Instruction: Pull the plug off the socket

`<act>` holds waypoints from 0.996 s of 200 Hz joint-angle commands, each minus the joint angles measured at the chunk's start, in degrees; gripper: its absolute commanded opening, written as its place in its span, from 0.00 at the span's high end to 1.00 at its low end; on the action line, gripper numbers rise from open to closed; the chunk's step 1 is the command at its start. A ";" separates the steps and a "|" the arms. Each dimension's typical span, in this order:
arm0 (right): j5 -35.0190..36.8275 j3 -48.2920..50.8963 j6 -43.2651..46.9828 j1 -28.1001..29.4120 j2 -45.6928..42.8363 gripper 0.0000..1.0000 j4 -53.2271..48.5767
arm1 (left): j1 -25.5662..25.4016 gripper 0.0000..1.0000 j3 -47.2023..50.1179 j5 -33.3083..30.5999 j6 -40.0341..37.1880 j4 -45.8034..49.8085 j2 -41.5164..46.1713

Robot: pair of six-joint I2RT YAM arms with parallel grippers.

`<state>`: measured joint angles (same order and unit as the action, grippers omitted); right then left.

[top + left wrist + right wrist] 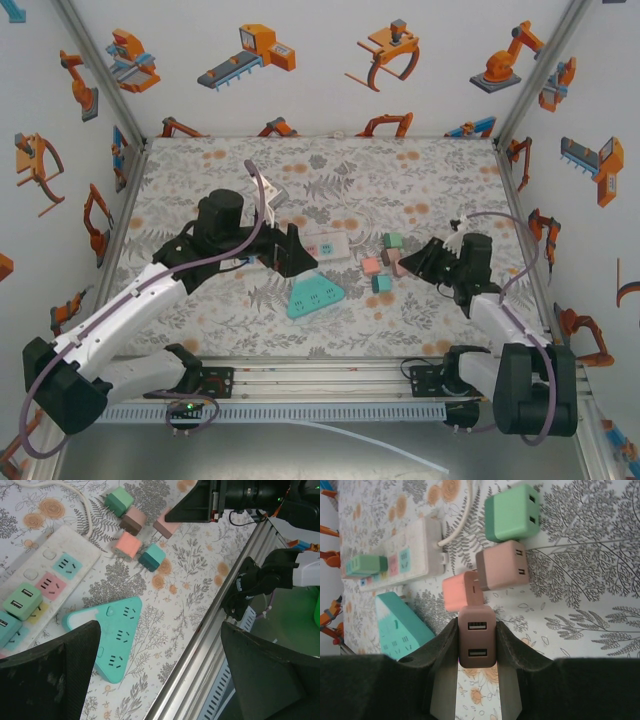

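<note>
My right gripper still holds the dusty-pink plug [477, 642] just above the table. Next, it needs to bring the plug down onto the tabletop [506, 604] beside the mauve plug and release it.
A white power strip [325, 243] [47, 577] [395, 555] lies mid-table with a green plug [22, 600] [366, 564] seated in it. My left gripper [290, 252] [160, 645] hovers over the strip's near end, open wide with nothing between its fingers [45, 675]. My right gripper [412, 260] [476, 625] is shut on a dusty-pink two-port USB plug [477, 642] [167, 525], low over the table beside the loose plugs.
A teal triangular socket [315, 297] [117, 635] [400, 630] lies in front of the strip, with no plugs in it. Loose plugs sit together: green [512, 512] [119, 501], mauve [502, 565] [133, 521], salmon [460, 592] [127, 545], teal [152, 557] [381, 284]. The aluminium rail [210, 645] marks the near edge.
</note>
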<state>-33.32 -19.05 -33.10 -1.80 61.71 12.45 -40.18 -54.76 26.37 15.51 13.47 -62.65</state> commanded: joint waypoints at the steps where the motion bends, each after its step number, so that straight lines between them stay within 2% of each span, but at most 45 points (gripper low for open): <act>1: 1.64 1.74 -0.78 -0.20 1.10 0.84 7.97 | -0.85 0.03 1.68 -2.12 0.64 -2.93 -0.04; 48: 1.90 3.09 -0.75 -0.18 4.02 0.80 12.12 | -1.74 0.03 3.58 -4.58 2.02 -3.78 0.77; 67: -0.37 3.40 -2.26 -0.13 7.92 0.75 16.00 | -1.92 0.03 4.41 -5.60 2.55 -4.26 1.24; 87: -3.29 3.23 -4.39 -0.11 13.05 0.75 20.56 | -2.09 0.03 4.86 -6.64 2.73 -4.62 1.79; 107: -2.88 3.18 -6.30 -0.04 16.31 0.72 23.00 | -2.09 0.03 4.75 -8.16 2.35 -4.18 2.28; 157: 0.53 2.87 -6.01 0.12 16.78 0.56 20.60 | -2.12 0.03 4.49 -10.50 1.72 -2.57 3.47; 199: 3.22 1.37 -4.83 0.20 14.82 0.51 14.78 | -2.09 0.03 3.45 -14.71 0.65 -1.36 4.10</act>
<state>-32.80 -16.45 -39.00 -1.74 78.30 30.15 -42.02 -50.17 14.98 17.32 11.25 -59.96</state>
